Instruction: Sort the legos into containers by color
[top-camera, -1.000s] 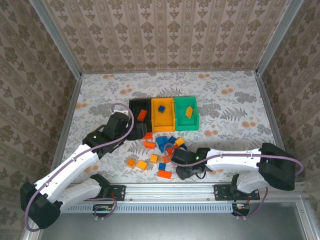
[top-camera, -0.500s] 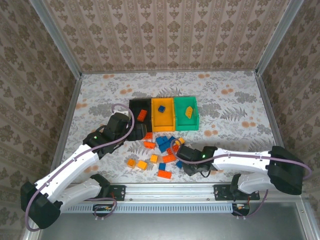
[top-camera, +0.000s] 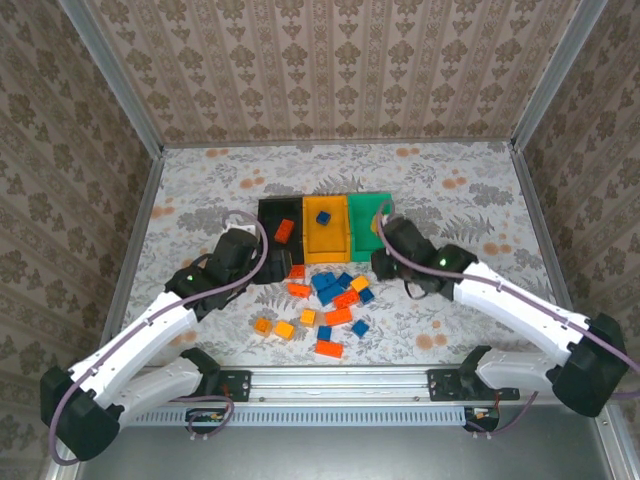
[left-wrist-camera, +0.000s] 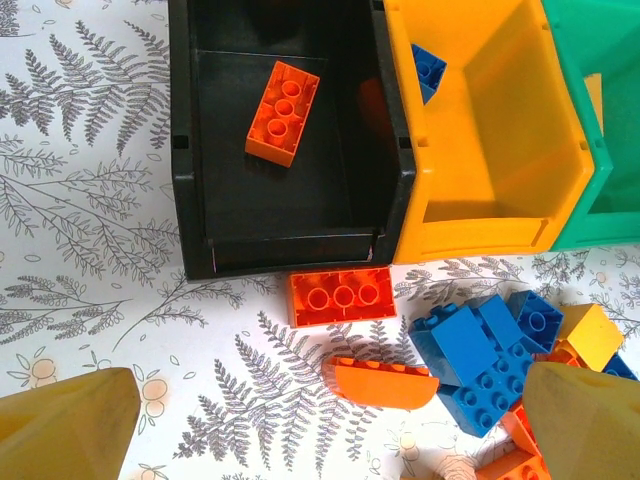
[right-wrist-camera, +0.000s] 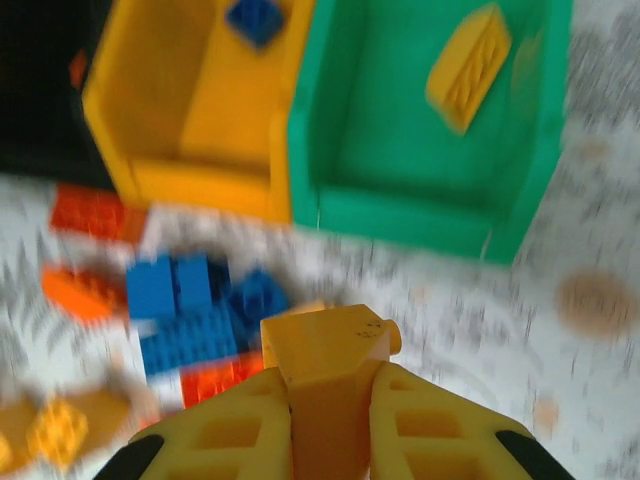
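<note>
My right gripper carries the held lego outward next over the bottom of the green bin, where a yellow lego already lies, and releases it.
Three joined containers stand mid-table: black (top-camera: 266, 212), orange-yellow (top-camera: 325, 246) and green (top-camera: 362, 214). An orange lego (left-wrist-camera: 283, 112) lies in the black bin (left-wrist-camera: 200, 150). A blue lego (left-wrist-camera: 428, 70) is in the orange-yellow bin (left-wrist-camera: 480, 210), and a yellow lego (right-wrist-camera: 467, 67) in the green bin (right-wrist-camera: 420, 215). My right gripper (right-wrist-camera: 330, 400) is shut on a yellow lego (right-wrist-camera: 328, 350), just in front of the green bin. My left gripper (left-wrist-camera: 330, 430) hangs open over two orange legos (left-wrist-camera: 340, 297) in front of the black bin. It holds nothing.
Loose blue, orange and yellow legos (top-camera: 335, 300) lie scattered in front of the bins. Blue ones (left-wrist-camera: 480, 350) sit right of the left gripper's gap. Metal frame rails and patterned walls (top-camera: 320, 70) enclose the table.
My right gripper shut on a yellow lego in the pile, lifted it and swung up and right to the front of the green bin. The left arm barely moved.
</note>
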